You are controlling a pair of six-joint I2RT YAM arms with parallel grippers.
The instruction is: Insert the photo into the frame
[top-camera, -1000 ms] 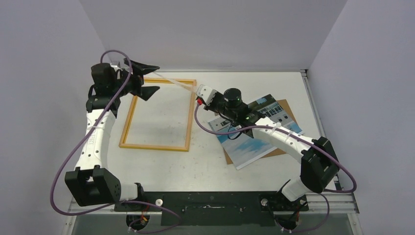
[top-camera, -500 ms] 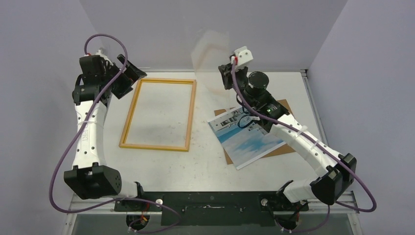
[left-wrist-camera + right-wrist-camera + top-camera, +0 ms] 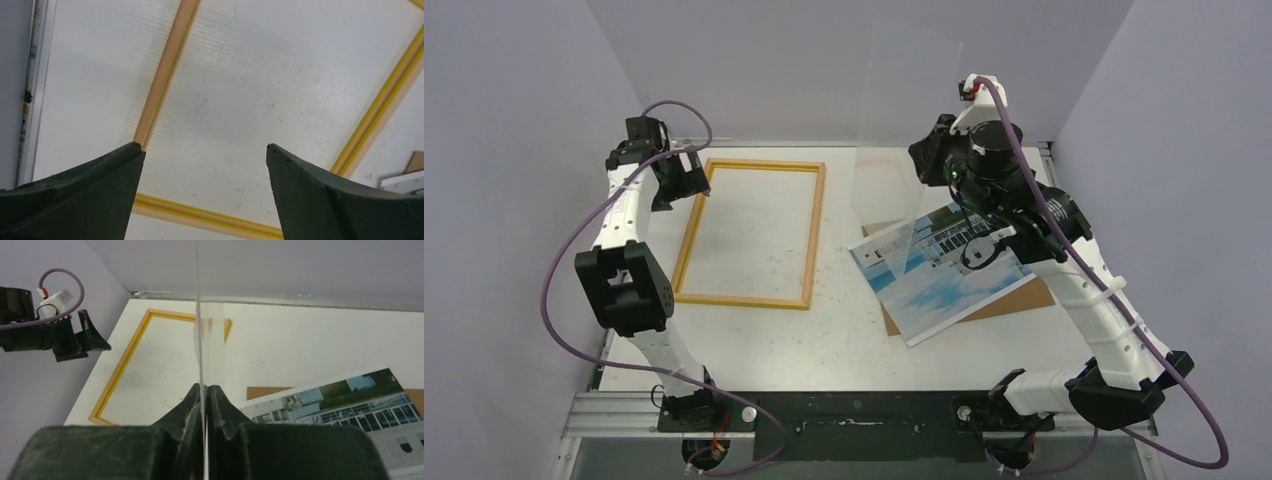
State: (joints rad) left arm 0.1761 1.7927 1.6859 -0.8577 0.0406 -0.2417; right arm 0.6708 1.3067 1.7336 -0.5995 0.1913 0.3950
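The left gripper turns next, lowers astride the frame's bar farthest from the photo and closes. That bar lies below it, running at a slant past the tip of one finger, not yet between the two.
The frame (image 3: 815,232) lies flat on the table's left half, yellow border up, with bare table inside it. The photo (image 3: 934,290) lies picture-up to its right, on a brown backing board (image 3: 1016,298). My right gripper (image 3: 931,150) is shut on the edge of a clear pane (image 3: 904,120), which hangs upright in the air above the table's back. In the right wrist view the pane (image 3: 201,315) runs edge-on out of the closed fingers (image 3: 220,400). My left gripper (image 3: 686,176) hovers open and empty over the frame's far left corner (image 3: 165,75).
White walls close in the table at the back and on both sides. A metal rail (image 3: 1052,190) runs along the right edge. The backing board (image 3: 265,391) sticks out from under the photo (image 3: 340,400).
My right arm has swung the clear pane up and to the right. My left arm has drawn back to the frame's far left corner, jaws wide.
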